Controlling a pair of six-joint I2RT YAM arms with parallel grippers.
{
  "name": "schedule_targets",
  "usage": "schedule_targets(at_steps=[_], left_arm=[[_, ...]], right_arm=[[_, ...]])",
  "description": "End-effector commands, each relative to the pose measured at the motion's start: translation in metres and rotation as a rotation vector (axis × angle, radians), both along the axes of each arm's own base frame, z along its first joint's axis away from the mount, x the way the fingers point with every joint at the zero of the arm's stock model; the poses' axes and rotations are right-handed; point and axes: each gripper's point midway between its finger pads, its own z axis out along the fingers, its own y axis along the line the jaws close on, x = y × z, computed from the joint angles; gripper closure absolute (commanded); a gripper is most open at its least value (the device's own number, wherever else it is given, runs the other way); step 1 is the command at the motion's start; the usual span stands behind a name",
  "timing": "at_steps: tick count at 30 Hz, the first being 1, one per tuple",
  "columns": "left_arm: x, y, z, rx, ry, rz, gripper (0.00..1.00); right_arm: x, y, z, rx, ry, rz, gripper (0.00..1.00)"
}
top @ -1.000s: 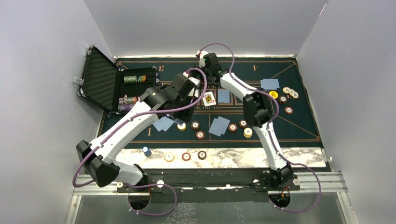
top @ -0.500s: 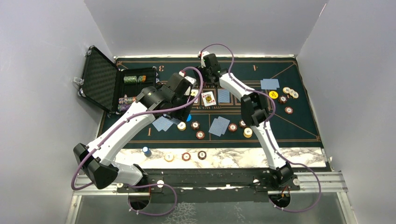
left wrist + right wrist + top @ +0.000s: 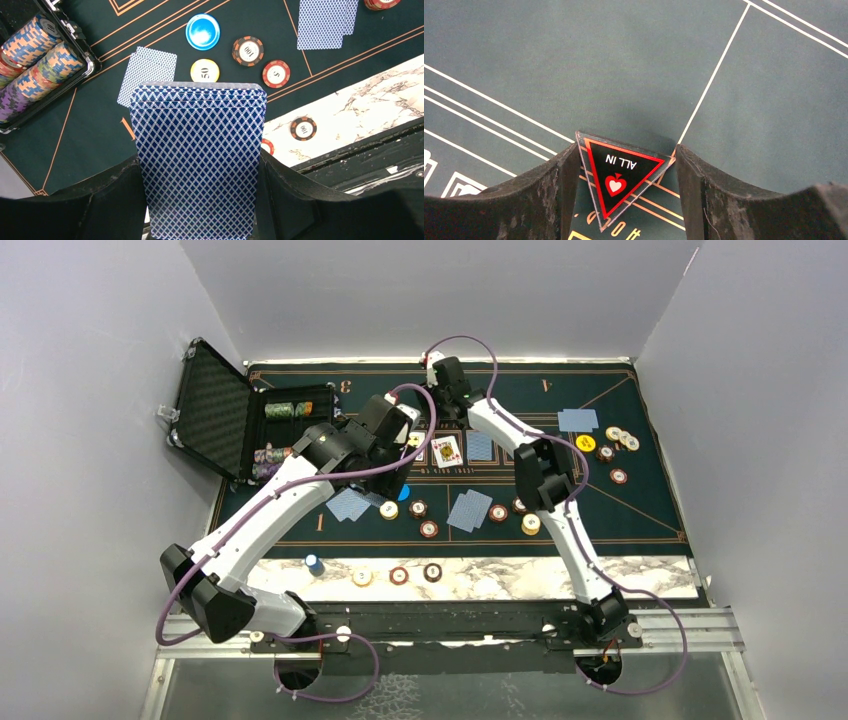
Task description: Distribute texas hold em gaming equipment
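Note:
The marker goes back over the face-up cards and down in my right gripper for release next, since bare mat point(image 3: 434, 498) lies beside the blue disc and red-brown chips.
My left gripper point(image 3: 392, 443) point(image 3: 200, 167) is shut on a deck of blue-backed playing cards point(image 3: 199, 155) and holds it above the green mat. Below it lie a blue-backed card point(image 3: 147, 75), a blue disc point(image 3: 203, 31), a yellow chip point(image 3: 205, 70) and red-brown chips point(image 3: 248, 51). My right gripper point(image 3: 441, 374) point(image 3: 624, 162) is at the far middle of the mat, shut on the red triangular "ALL IN" marker point(image 3: 616, 172), which is tilted between the jaws. More cards point(image 3: 470, 510) and chips point(image 3: 612, 440) are spread over the mat.
The open black case point(image 3: 225, 420) with chip stacks point(image 3: 35, 55) stands at the far left. Several chips point(image 3: 399, 575) and a blue piece point(image 3: 314, 564) lie on the marble strip at the near edge. A face-up card point(image 3: 447, 450) lies mid-mat.
My left arm has shifted slightly left with the deck, uncovering the blue disc. My right gripper has hardly moved with the marker.

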Motion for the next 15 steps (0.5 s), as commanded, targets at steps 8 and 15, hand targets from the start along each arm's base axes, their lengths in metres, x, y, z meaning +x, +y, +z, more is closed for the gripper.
schedule_targets(at_steps=[8,15], left_arm=[[0.004,-0.005,0.009,-0.029,-0.015,-0.012,1.0],[0.005,-0.007,0.006,-0.035,-0.012,-0.018,1.0]], right_arm=[[-0.008,-0.036,0.022,-0.002,0.043,-0.086,0.5],[-0.029,-0.055,0.053,0.097,0.083,-0.047,0.57]])
